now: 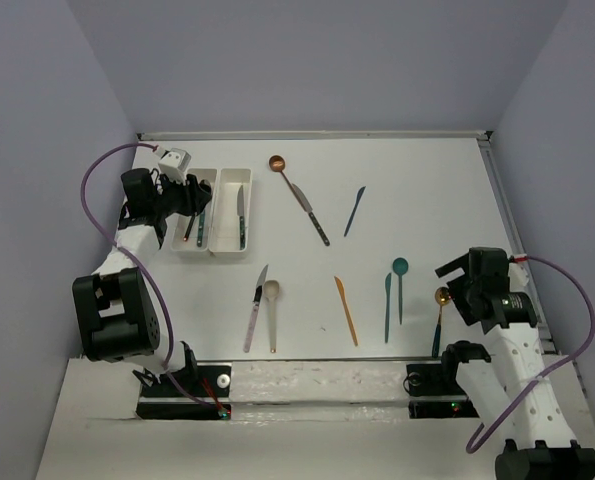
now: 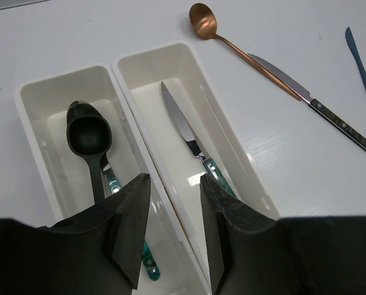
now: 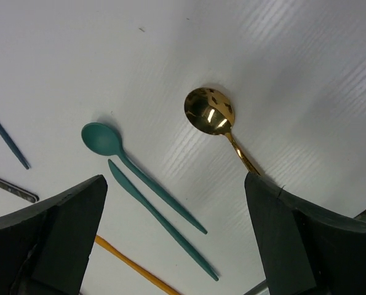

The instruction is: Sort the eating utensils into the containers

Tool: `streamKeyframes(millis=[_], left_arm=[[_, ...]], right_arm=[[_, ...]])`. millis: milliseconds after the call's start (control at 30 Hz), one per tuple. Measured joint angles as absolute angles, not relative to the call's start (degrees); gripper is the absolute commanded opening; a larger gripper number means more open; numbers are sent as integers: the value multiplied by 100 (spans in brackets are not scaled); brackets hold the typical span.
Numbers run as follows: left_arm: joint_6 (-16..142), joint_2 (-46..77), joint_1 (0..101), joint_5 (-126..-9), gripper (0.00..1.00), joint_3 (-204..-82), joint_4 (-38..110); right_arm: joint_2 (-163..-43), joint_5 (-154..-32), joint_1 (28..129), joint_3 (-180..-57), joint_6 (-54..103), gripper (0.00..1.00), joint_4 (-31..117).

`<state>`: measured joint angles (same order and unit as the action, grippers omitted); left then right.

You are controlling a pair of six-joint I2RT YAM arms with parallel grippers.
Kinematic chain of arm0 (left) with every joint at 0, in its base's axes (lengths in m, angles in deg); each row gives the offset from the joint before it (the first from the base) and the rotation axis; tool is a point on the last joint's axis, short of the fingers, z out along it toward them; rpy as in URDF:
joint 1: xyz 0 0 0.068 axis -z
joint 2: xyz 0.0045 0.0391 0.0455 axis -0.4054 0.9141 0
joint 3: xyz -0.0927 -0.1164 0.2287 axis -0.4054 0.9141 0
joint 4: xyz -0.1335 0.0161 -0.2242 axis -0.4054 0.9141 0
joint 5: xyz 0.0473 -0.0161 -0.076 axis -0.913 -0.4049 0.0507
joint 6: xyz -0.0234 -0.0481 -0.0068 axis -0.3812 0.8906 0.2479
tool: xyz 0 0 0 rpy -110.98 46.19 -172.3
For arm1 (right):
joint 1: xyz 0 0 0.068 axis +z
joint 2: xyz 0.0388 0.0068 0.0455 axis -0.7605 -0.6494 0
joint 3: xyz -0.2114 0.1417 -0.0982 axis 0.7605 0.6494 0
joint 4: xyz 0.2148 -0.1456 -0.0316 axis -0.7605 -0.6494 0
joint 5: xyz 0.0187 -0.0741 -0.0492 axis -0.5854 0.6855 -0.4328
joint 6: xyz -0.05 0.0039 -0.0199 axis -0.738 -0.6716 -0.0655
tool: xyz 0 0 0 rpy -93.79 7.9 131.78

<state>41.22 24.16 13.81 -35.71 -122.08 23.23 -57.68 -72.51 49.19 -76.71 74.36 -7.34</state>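
Note:
The gold spoon's dark handle (image 1: 437, 341) is below my right gripper toward my base, and that spoon is outside the trays, so my right gripper will go down and back onto it next.
Two white trays stand side by side at the back left: the left tray (image 1: 180, 244) (image 2: 32, 104) and the right tray (image 1: 248, 190) (image 2: 189, 61). The left tray holds a black spoon (image 2: 89, 138) and a teal-handled piece (image 2: 112, 181). The right tray holds a teal-handled knife (image 1: 241, 220) (image 2: 179, 126). My left gripper (image 1: 193, 198) (image 2: 173, 196) is open and empty above the wall between the trays. My right gripper (image 1: 452, 285) (image 3: 175, 181) is wide open and empty above the table, with a gold spoon (image 1: 440, 308) (image 3: 210, 110) by its right finger.
Loose on the table: copper spoon (image 1: 282, 170) (image 2: 204, 24), dark-handled silver knife (image 1: 315, 222) (image 2: 312, 101), blue knife (image 1: 354, 211) (image 2: 361, 67), silver knife (image 1: 255, 305), beige spoon (image 1: 273, 305), orange knife (image 1: 347, 310) (image 3: 130, 264), teal knife (image 1: 387, 305) (image 3: 164, 221), teal spoon (image 1: 400, 285) (image 3: 103, 138).

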Motion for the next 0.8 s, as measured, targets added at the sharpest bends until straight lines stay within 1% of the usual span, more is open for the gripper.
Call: streamKeyframes(millis=[233, 267, 300, 433, 467, 700, 800], left_arm=[[4139, 2416, 1381, -3534, 49, -12206, 2284], [4139, 2416, 1381, -3529, 49, -12206, 2284], [4139, 2416, 1381, -3529, 49, -12206, 2284], [4144, 2414, 1381, -3525, 49, -12195, 2262], [4146, 2414, 1381, -3525, 49, -12193, 2249], [4163, 2414, 1381, -3516, 49, -12162, 2238], [4163, 2414, 1381, -3516, 49, -12147, 2242]], right_arm=[[-6258, -6984, 4919, -7480, 8837, 98, -1241], [-6327, -6980, 4919, -7430, 8988, 97, -1287], [-6376, -6975, 4919, -7391, 9102, 91, -1317], [-6424, -6899, 4919, -7290, 9587, 83, -1435], [-6419, -6873, 4919, -7281, 9659, 79, -1438], [-6487, -6851, 4919, -7185, 9882, 70, -1400], [-6557, -6897, 4919, -7109, 9889, 69, -1245]])
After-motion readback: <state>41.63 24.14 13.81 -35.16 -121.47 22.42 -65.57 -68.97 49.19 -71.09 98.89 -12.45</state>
